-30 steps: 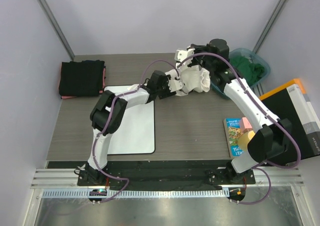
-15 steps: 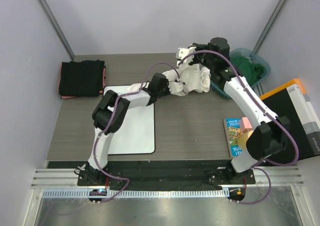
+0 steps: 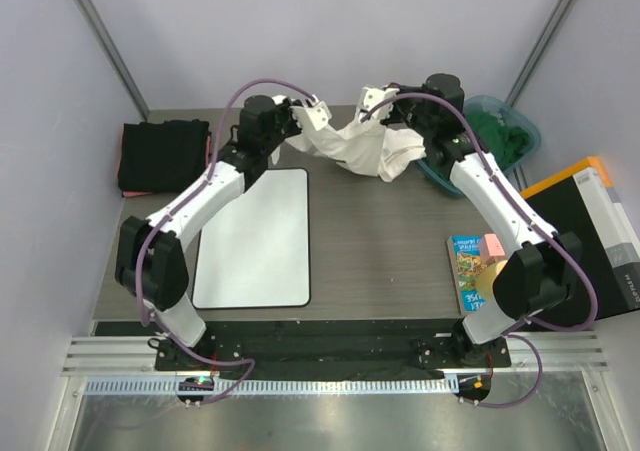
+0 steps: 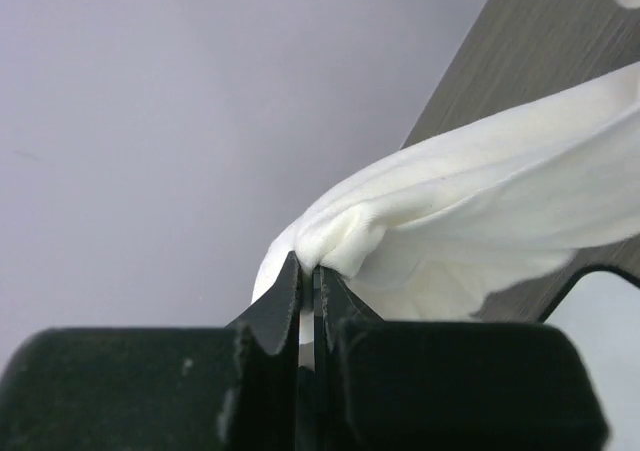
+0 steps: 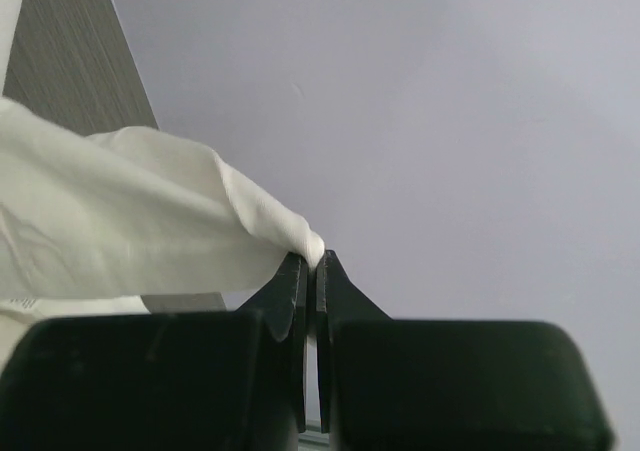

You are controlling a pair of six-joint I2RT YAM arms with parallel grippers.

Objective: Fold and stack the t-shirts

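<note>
My right gripper will rise away from the left gripper next, then come partway down and release high above the back of the table, as the white t-shirt hangs bunched.
A white t-shirt hangs bunched in the air over the back of the table, stretched between both grippers. My left gripper is shut on its left end, and the cloth bulges out from between the jaws. My right gripper is shut on the other end, with a fold of cloth pinched at its tips. A folded stack of black t-shirts with a pinkish-red one showing at its edge lies at the far left. A green t-shirt is heaped in the teal bin.
A white board with a black rim lies flat left of centre. At the right sit a colourful book and a black and orange box. Grey walls close the back and sides.
My left gripper shut on the white t-shirt and swung up and left to the back, pulling the cloth out from a bunch into a span. The right gripper held its place.
</note>
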